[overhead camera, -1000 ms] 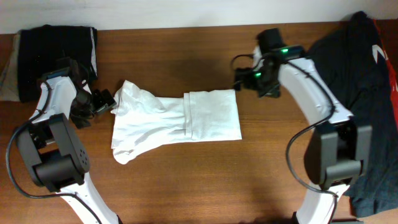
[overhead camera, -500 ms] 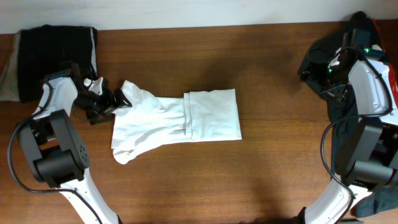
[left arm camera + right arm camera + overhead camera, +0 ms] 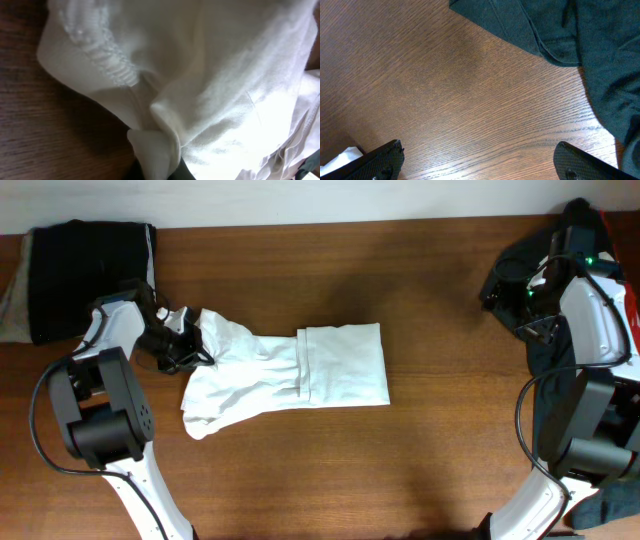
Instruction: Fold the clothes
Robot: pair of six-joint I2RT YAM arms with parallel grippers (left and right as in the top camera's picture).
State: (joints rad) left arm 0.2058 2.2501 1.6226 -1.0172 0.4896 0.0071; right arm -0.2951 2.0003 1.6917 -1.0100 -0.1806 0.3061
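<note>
The rumpled part still lies spread beside the neat rectangle (image 3: 346, 366). My left gripper needs to lift the pinched fold, then carry it across and down onto that rectangle.
The clothes, a white T-shirt (image 3: 290, 370), lie partly folded across the middle of the table, with the right part doubled into a neat rectangle and the left part rumpled. My left gripper (image 3: 190, 345) is at the shirt's left end, shut on a pinch of its cloth. In the left wrist view white cloth (image 3: 210, 85) fills the frame and a fold of it runs down into the gripper (image 3: 160, 172) at the bottom edge. My right gripper (image 3: 497, 290) hangs open at the far right over bare wood, its fingers (image 3: 382, 160) wide apart with nothing between them.
A black garment with red and white marks (image 3: 600, 330) lies heaped at the right edge, and its dark cloth (image 3: 560, 30) shows just past the right gripper. A folded black and beige bundle (image 3: 85, 270) sits at the back left corner.
My left gripper moved right onto the shirt's left end and shut on the cloth. My right arm swung away from the shirt's upper right corner to the far right, then stayed still.
</note>
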